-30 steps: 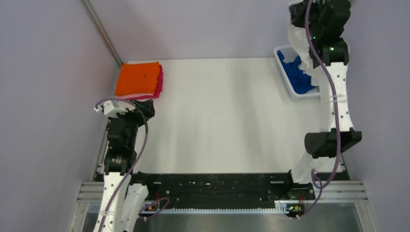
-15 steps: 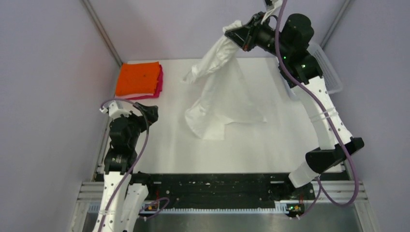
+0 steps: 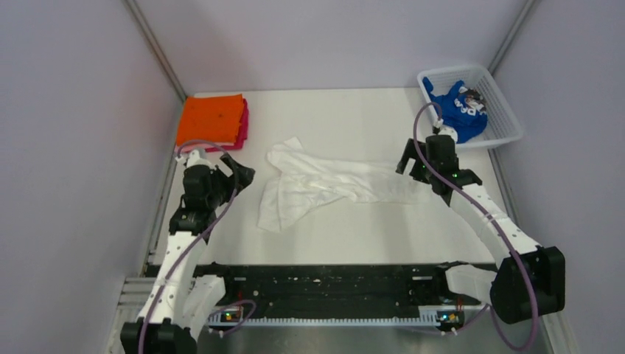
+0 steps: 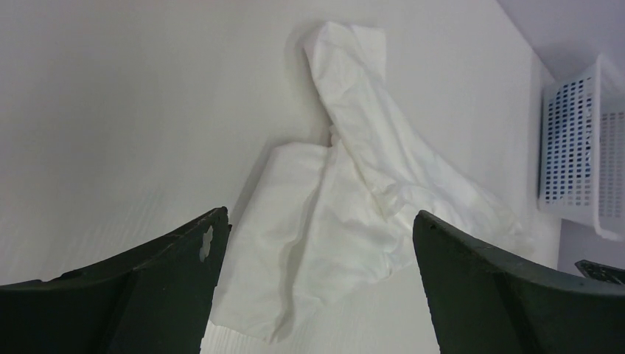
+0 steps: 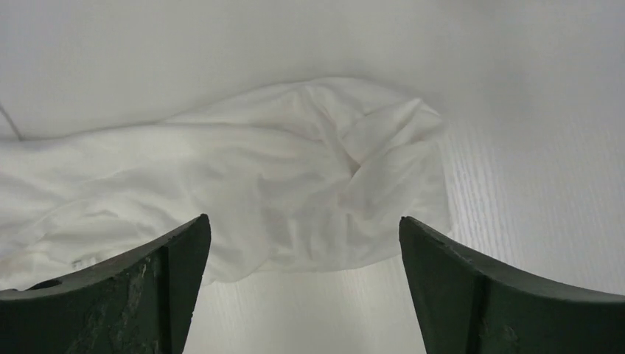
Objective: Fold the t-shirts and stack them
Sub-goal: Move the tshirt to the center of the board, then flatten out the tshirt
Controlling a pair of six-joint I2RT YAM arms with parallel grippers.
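My left gripper moves outward and down, toward the right in the top view, onto the white t-shirt's far flap (image 4: pixel 329 77) next, because it juts from the crumpled t-shirt.
A white t-shirt (image 3: pixel 324 184) lies crumpled and stretched across the middle of the table, showing no print. My right gripper (image 3: pixel 413 171) stands open just off its right end, and in the right wrist view the cloth (image 5: pixel 258 184) lies beyond the open gripper (image 5: pixel 304 221). At the shirt's left end my left gripper (image 3: pixel 239 171) is open, with the shirt (image 4: pixel 346 214) ahead of this gripper (image 4: pixel 320 217). A folded orange t-shirt (image 3: pixel 211 119) rests on a folded pink one (image 3: pixel 242 131) at the far left. The blue t-shirt (image 3: pixel 461 110) with white lettering sits bunched in the basket.
The white mesh basket (image 3: pixel 508 122) stands at the far right corner, also at the right edge of the left wrist view as the basket (image 4: pixel 582 155). Grey walls close the table on three sides. The black rail with both arm bases (image 3: pixel 332 287) runs along the near edge.
My right arm swung the white t-shirt from above the basket down onto the table and let it go, jaws now open. My left arm reached forward toward the shirt.
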